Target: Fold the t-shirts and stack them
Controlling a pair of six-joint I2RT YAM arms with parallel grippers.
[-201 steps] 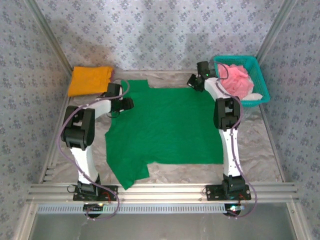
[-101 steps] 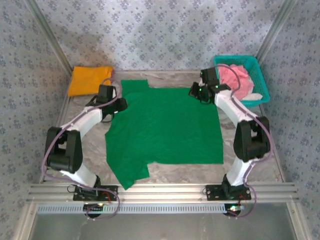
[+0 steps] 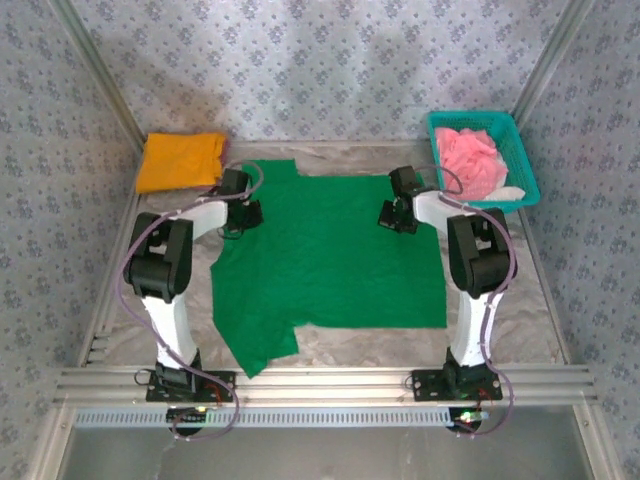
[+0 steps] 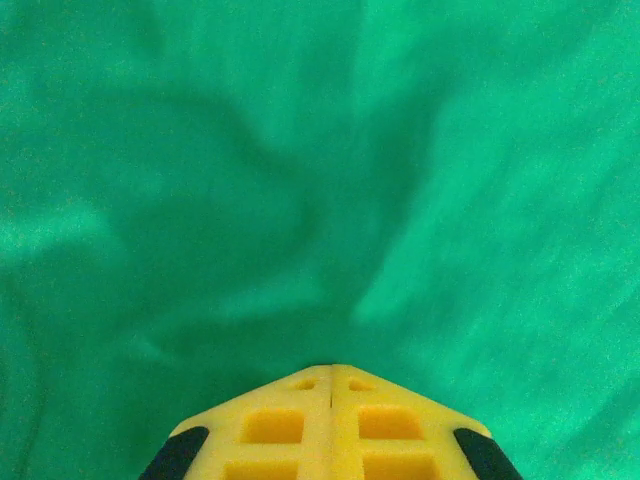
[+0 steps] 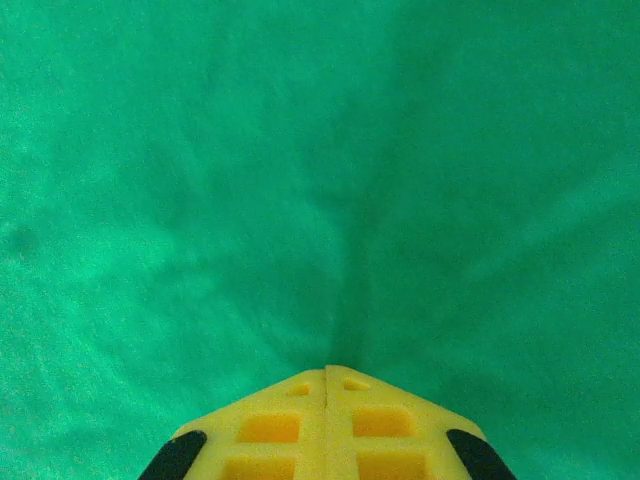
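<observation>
I should drag my right gripper outward toward that bare strip [image 3: 377,160] of the table next and release the green shirt's fold, as bare table shows between the green shirt and the back wall.
The bright green t-shirt [image 3: 330,255] lies spread flat across the middle of the table. My left gripper [image 3: 243,213] presses down at its back left part, near the sleeve. In the left wrist view the yellow fingertips [image 4: 300,420] of the left gripper [image 4: 330,368] meet, and folds of green cloth [image 4: 320,200] run into their tip. My right gripper [image 3: 392,215] sits on the shirt's back right part. The right gripper [image 5: 327,370] is likewise shut, with creases in the green cloth [image 5: 340,200] converging on it. The orange-yellow t-shirt [image 3: 180,160] lies folded at the back left. The pink t-shirt [image 3: 470,158] is bunched in the basket.
A teal mesh basket [image 3: 520,160] stands at the back right corner. Patterned walls close in the back and both sides. An aluminium rail [image 3: 320,382] runs along the near edge by the arm bases. Bare table shows right of the green shirt.
The right gripper came from the back right corner by the basket down onto the shirt. The left gripper shifted slightly along the shirt's back left edge. The shirt stays spread.
</observation>
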